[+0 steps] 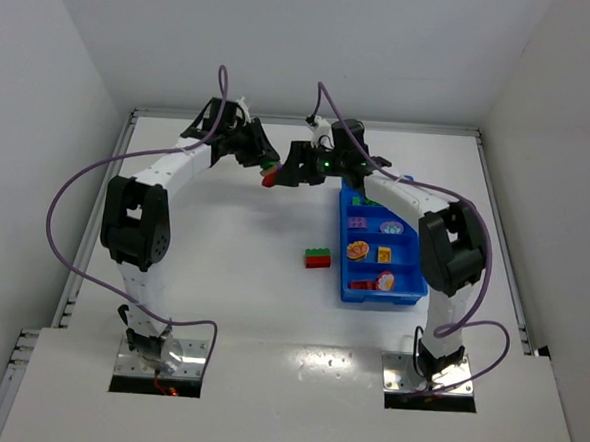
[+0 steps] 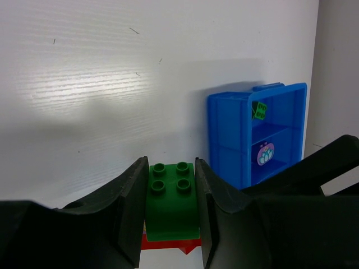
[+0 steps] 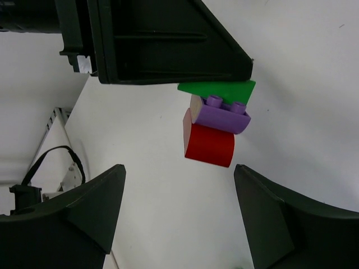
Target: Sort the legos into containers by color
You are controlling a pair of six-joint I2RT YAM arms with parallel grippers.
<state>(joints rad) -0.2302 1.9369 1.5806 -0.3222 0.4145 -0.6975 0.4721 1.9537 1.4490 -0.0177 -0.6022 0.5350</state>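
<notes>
The container holding green legos is to the right of my left gripper in the top view, so my left gripper should next move over the container and let go of the green lego.
My left gripper (image 2: pixel 172 168) is shut on a green lego (image 2: pixel 172 199), held above the table, with a red lego (image 2: pixel 168 244) stuck under it. From the right wrist view that stack shows as green (image 3: pixel 216 88), purple (image 3: pixel 224 115) and red (image 3: pixel 208 144). My right gripper (image 3: pixel 179 188) is open just short of it, nothing between its fingers. In the top view both grippers, left (image 1: pixel 262 161) and right (image 1: pixel 296 171), meet at the table's far middle. The blue tray of containers (image 1: pixel 346 284) holds a green lego (image 1: pixel 359 198), a purple one (image 1: pixel 357 223) and a yellow one (image 1: pixel 383 253).
A green-on-red lego pair (image 1: pixel 318 257) lies on the table left of the tray. Round sticker-like pieces (image 1: pixel 357 250) sit in some compartments. The tray (image 2: pixel 227 134) stands right of my left gripper. Walls close the table at the back and sides.
</notes>
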